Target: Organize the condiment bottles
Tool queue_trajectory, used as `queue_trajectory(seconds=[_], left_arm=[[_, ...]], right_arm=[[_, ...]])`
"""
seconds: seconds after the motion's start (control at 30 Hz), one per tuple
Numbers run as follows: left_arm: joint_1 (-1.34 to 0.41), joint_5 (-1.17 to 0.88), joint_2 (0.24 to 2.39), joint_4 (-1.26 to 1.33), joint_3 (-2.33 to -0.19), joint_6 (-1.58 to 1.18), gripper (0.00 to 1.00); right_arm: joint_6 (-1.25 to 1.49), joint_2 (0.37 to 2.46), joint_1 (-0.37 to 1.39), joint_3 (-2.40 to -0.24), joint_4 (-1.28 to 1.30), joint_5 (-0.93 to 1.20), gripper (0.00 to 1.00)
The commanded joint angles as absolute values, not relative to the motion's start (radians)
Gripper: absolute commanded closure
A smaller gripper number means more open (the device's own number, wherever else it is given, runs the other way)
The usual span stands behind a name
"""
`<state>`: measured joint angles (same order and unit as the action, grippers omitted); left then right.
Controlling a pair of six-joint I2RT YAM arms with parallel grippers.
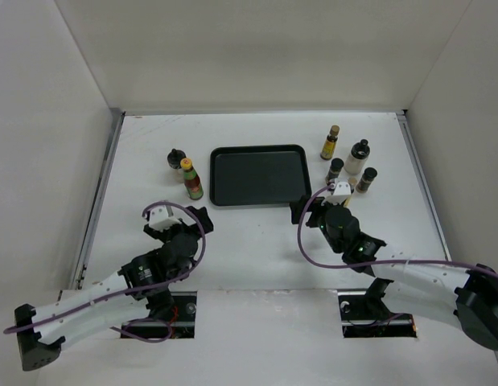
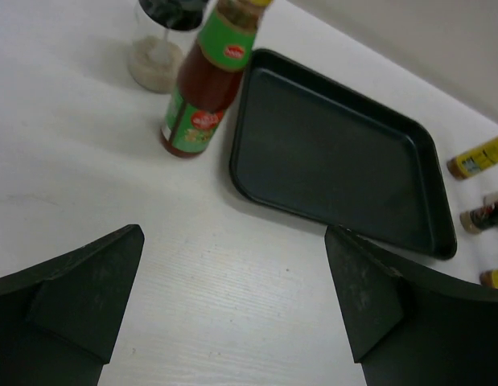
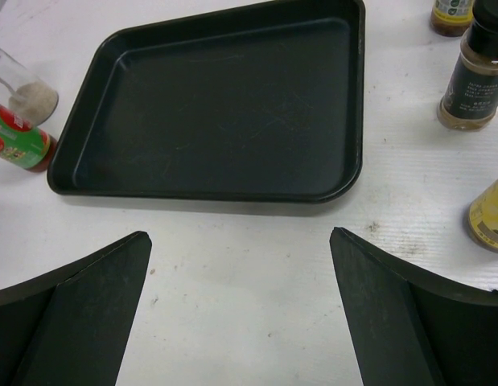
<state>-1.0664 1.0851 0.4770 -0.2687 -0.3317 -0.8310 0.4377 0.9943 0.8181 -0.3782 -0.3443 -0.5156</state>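
I need to move my left gripper outward next, beside the tray, until its fingers are on both sides of the yellow cap (image 1: 186, 163) (image 2: 257, 2) of the upright red bottle.
The red bottle (image 1: 191, 179) with green neck and yellow cap stands left of the empty black tray (image 1: 257, 175), beside a dark-capped whitish jar (image 1: 177, 160). Right of the tray stand a yellow-labelled bottle (image 1: 331, 143), a whitish jar (image 1: 358, 157) and two small dark-capped jars (image 1: 335, 169) (image 1: 366, 179). My left gripper (image 1: 184, 217) is open and empty, near the tray's front left corner. In the left wrist view the left gripper (image 2: 234, 233) faces the red bottle (image 2: 204, 96). My right gripper (image 1: 317, 201) is open and empty at the tray's front right corner. The right wrist view shows the right gripper (image 3: 240, 233) just before the tray (image 3: 224, 104).
White walls close the table at the back and both sides. In the right wrist view a brown jar (image 3: 474, 80) and a yellow-labelled jar (image 3: 490, 213) stand close on the right. Purple cables loop round both wrists.
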Motion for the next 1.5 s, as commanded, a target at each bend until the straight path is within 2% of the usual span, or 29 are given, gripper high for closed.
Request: queue_trajectory(seconds=[0.0,0.2,0.37,0.53,0.6,0.63,0.7,0.73,0.8,0.83,0.9,0.97,1.07,1.17,1.3,1.47], left_arm=[[-1.038,1.215,0.474,-0.417,-0.44,-0.845,0.0],[-0.911,1.177,0.469,-0.488,-0.517,-0.838,0.0],[-0.857,1.123,0.575,-0.425,-0.604,-0.76,0.0],[-0.792,0.959,0.745,-0.126,-0.641,-0.508,0.13],[-0.731,0.896,0.82,-0.071,-0.667,-0.465,0.2],[-0.698,0.87,0.856,-0.055,-0.678,-0.46,0.23],[-0.625,0.833,0.92,-0.041,-0.695,-0.453,0.28],[-0.59,0.812,0.943,-0.029,-0.698,-0.457,0.28],[-0.541,0.775,0.979,0.018,-0.696,-0.454,0.28],[-0.522,0.761,0.997,0.041,-0.696,-0.454,0.28],[-0.496,0.732,1.047,0.061,-0.712,-0.453,0.28],[-0.492,0.71,1.089,0.078,-0.729,-0.454,0.28],[-0.498,0.704,1.133,0.121,-0.749,-0.442,0.28],[-0.495,0.693,1.155,0.135,-0.775,-0.43,0.32],[-0.49,0.706,1.183,0.146,-0.788,-0.42,0.38],[-0.466,0.721,1.216,0.173,-0.795,-0.405,0.43]], right_arm=[[0.436,0.966,0.826,-0.407,-0.37,-0.514,0.0],[0.434,0.966,0.828,-0.405,-0.374,-0.515,0.0],[0.433,0.973,0.829,-0.402,-0.384,-0.515,0.0],[0.428,0.979,0.838,-0.4,-0.394,-0.505,0.0],[0.419,0.985,0.843,-0.408,-0.39,-0.5,0.09],[0.414,0.985,0.852,-0.41,-0.39,-0.494,0.2],[0.405,0.985,0.867,-0.414,-0.388,-0.488,0.55],[0.4,0.985,0.87,-0.417,-0.388,-0.488,0.66],[0.397,0.991,0.878,-0.422,-0.384,-0.483,0.77],[0.394,0.992,0.884,-0.425,-0.383,-0.48,0.78],[0.387,0.999,0.898,-0.426,-0.396,-0.457,0.77],[0.385,1.015,0.906,-0.433,-0.409,-0.428,0.72],[0.376,1.043,0.93,-0.437,-0.432,-0.408,0.41],[0.354,1.066,0.953,-0.44,-0.456,-0.416,0.25],[0.35,1.078,0.966,-0.449,-0.456,-0.419,0.2],[0.348,1.085,0.966,-0.449,-0.453,-0.419,0.2]])
